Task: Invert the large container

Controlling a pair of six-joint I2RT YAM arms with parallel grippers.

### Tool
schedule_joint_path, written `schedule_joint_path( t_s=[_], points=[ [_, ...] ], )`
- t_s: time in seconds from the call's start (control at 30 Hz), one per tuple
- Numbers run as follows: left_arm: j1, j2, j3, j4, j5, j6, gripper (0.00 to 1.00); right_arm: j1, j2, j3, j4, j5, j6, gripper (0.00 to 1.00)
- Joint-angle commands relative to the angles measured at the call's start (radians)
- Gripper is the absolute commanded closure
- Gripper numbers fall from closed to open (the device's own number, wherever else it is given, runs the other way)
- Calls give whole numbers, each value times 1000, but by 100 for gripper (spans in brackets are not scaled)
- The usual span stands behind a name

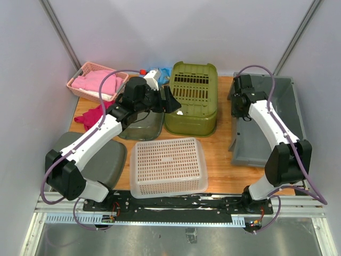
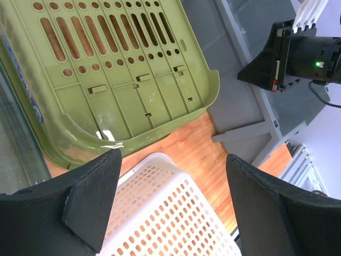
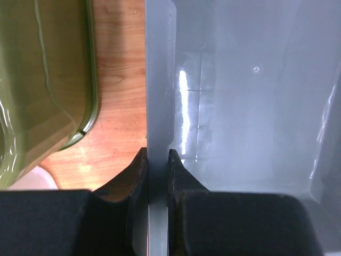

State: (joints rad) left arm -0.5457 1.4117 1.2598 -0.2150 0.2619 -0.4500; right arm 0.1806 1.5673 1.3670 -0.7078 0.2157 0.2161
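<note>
The crate's opposite side [image 1: 298, 108] [image 3: 327, 138] lies right of my right gripper in the top view, so I should swing up and toward it before releasing, as the crate's opening faces up.
The large container [image 1: 282, 117] is a light grey hard-plastic crate at the right of the table, open side up with its inside showing. My right gripper [image 1: 236, 110] is shut on its left wall near the middle. In the right wrist view the fingers [image 3: 157, 154] pinch the thin grey rim [image 3: 159, 80], one outside and one inside the crate [image 3: 245, 96]. My left gripper [image 1: 171, 100] is open and empty, hovering over the near edge of the olive-green bin [image 1: 192, 98]. In the left wrist view its jaws [image 2: 173, 160] stand wide apart, with the crate [image 2: 240, 101] beyond.
The olive-green bin [image 2: 117, 69] lies upside down at the centre back. A white mesh basket [image 1: 168, 165] lies upside down in front of it. A clear tub [image 1: 141, 127], a pink basket with cloth [image 1: 96, 80], a magenta cloth [image 1: 88, 117] and a dark grey lid [image 1: 101, 160] are on the left.
</note>
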Motion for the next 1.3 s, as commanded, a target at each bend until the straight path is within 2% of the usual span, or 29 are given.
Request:
schedule_joint_path(
  t_s=[0.0, 0.13, 0.23, 0.43, 0.57, 0.7, 0.83, 0.97, 1.17, 1.27],
  points=[
    [-3, -30, 0, 25, 50, 12, 16, -18, -87, 34, -147, -15, 51, 99],
    [-6, -25, 8, 24, 91, 10, 16, -96, -218, 66, -128, -146, 75, 99],
    [-13, -34, 7, 48, 123, 5, 16, -185, -323, 65, -83, -317, 111, 100],
    [-42, -15, 45, 64, 211, 9, 16, -324, -430, 54, -27, -576, 212, 99],
    [-62, -8, 36, 84, 235, 7, 16, -427, -462, -34, 121, -815, 349, 99],
    [-71, -5, 13, 115, 269, -8, 16, -493, -475, -160, 406, -999, 551, 99],
    [-82, 4, 13, 120, 279, -9, 16, -510, -480, -233, 608, -1060, 711, 99],
    [-89, 16, 15, 129, 291, -12, 16, -532, -478, -251, 681, -1073, 781, 99],
    [-96, 46, 30, 131, 300, -15, 16, -562, -457, -333, 951, -1139, 1000, 100],
    [-98, 59, 38, 132, 305, -15, 16, -563, -437, -350, 1011, -1131, 1043, 99]
  ],
)
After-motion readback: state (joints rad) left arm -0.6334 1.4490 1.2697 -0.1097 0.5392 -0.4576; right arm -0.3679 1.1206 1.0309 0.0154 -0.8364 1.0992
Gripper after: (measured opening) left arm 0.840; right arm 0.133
